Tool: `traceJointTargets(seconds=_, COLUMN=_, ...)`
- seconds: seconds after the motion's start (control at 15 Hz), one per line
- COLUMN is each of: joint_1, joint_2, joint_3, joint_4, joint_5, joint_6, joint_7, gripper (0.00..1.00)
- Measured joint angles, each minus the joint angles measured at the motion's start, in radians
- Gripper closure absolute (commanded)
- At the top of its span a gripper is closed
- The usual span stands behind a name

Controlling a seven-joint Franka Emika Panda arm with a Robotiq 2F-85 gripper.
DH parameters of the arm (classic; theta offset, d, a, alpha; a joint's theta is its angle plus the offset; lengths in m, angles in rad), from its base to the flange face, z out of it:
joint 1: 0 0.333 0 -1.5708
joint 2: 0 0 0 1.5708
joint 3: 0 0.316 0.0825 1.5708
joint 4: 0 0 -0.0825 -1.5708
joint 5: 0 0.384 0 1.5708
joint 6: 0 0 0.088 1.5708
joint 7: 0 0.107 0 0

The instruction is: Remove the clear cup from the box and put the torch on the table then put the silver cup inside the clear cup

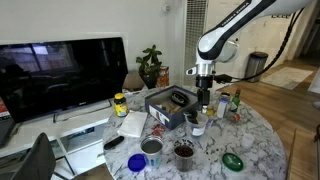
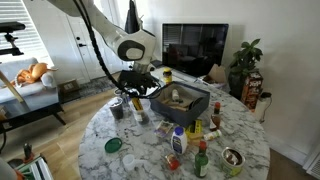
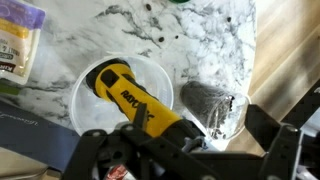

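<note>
My gripper needs to move down and tilt onto the torch's yellow upper end [image 3: 181, 133], since the torch leans inside the clear cup [image 3: 88, 112] with that end raised.
In the wrist view the clear cup [image 3: 88, 112] stands on the marble table [image 3: 190, 40]. A yellow and black torch [image 3: 125, 92] marked RAYOVAC leans inside it, its yellow end pointing up at me. My gripper [image 3: 185, 142] is straight above the cup, and its open fingers are still above the torch, not yet around its end. In both exterior views the gripper [image 1: 205, 93] [image 2: 138, 86] hangs low beside the dark box [image 1: 170, 106] [image 2: 182, 100]. The silver cup [image 1: 152, 147] stands near the table's front edge.
A grey speckled see-through cup [image 3: 215, 105] lies close beside the clear cup. A dark brown cup [image 1: 185, 152], a green lid [image 1: 232, 160] and small bottles [image 1: 222, 103] are on the table. A purple-labelled packet [image 3: 15, 40] lies nearby. A TV [image 1: 60, 75] stands behind.
</note>
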Motion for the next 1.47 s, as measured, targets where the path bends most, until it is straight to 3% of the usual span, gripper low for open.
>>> traceJointTargets(seconds=0.53, joint_1=-0.004, joint_2=0.039, joint_3=0.010, joint_4=-0.044, joint_5=0.041, joint_6=0.257, joint_7=-0.244, gripper=0.00)
traceJointTargets(seconds=1.13, joint_1=-0.043, joint_2=0.066, joint_3=0.068, joint_4=-0.065, joint_5=0.281, joint_6=0.291, joint_7=-0.554, gripper=0.00)
traceJointTargets(seconds=1.27, joint_1=-0.044, joint_2=0.067, joint_3=0.070, joint_4=-0.065, joint_5=0.333, joint_6=0.304, joint_7=-0.619, gripper=0.26)
traceJointTargets(seconds=1.47, joint_1=-0.046, joint_2=0.071, joint_3=0.069, joint_4=-0.065, joint_5=0.386, joint_6=0.304, joint_7=-0.686, gripper=0.50)
